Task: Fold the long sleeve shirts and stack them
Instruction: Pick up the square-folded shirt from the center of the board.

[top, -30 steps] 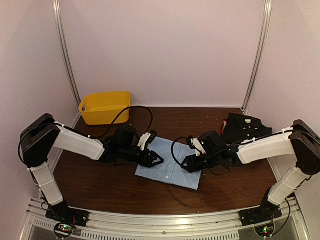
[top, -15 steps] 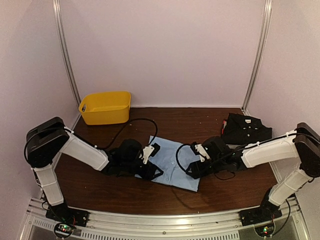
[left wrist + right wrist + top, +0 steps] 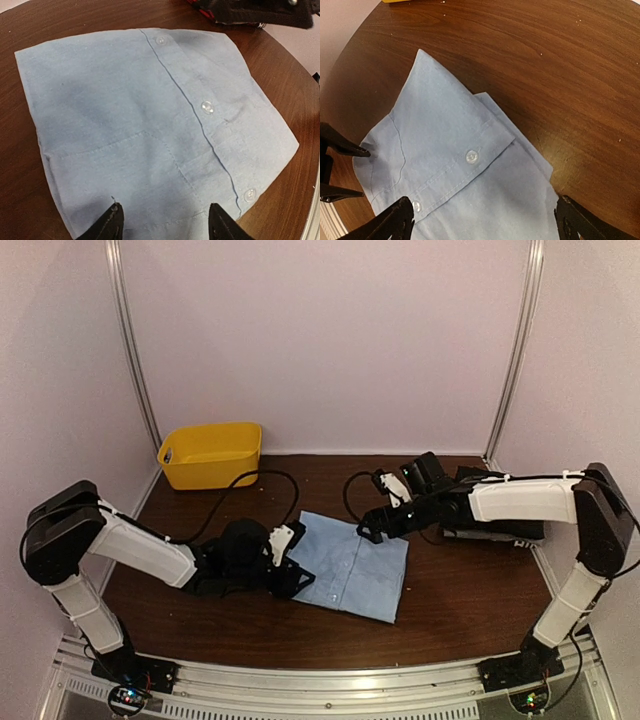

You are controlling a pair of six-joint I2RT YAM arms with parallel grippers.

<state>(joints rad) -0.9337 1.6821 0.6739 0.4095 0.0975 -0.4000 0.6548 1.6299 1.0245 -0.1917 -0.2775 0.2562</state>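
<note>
The right gripper lowers next, tilts over and slides back with its fingers around the blue shirt's far edge [image 3: 352, 524] [image 3: 521, 136], since that edge lies below it.
The light blue shirt [image 3: 352, 566] lies folded flat mid-table, buttons up [image 3: 150, 115] [image 3: 450, 165]. My left gripper [image 3: 303, 578] stands open low at its left edge, its fingertips [image 3: 114, 223] spread over the cloth's near hem with nothing pinched; midway lies [image 3: 166, 225]. At the shirt's far right corner, my right gripper [image 3: 371, 531] hangs wide open over the cloth [image 3: 485, 227] and holds nothing. The black shirt [image 3: 505, 531] sits folded at the right, mostly hidden behind the right arm. No pale grey shirt shows.
A yellow plastic bin [image 3: 210, 453] stands at the back left corner. Black cables loop over the table behind both arms. Metal rails run up the back wall on both sides.
The right gripper opened wide and drew back to the shirt's far right corner. The left gripper sank lower at the shirt's left edge, still open.
</note>
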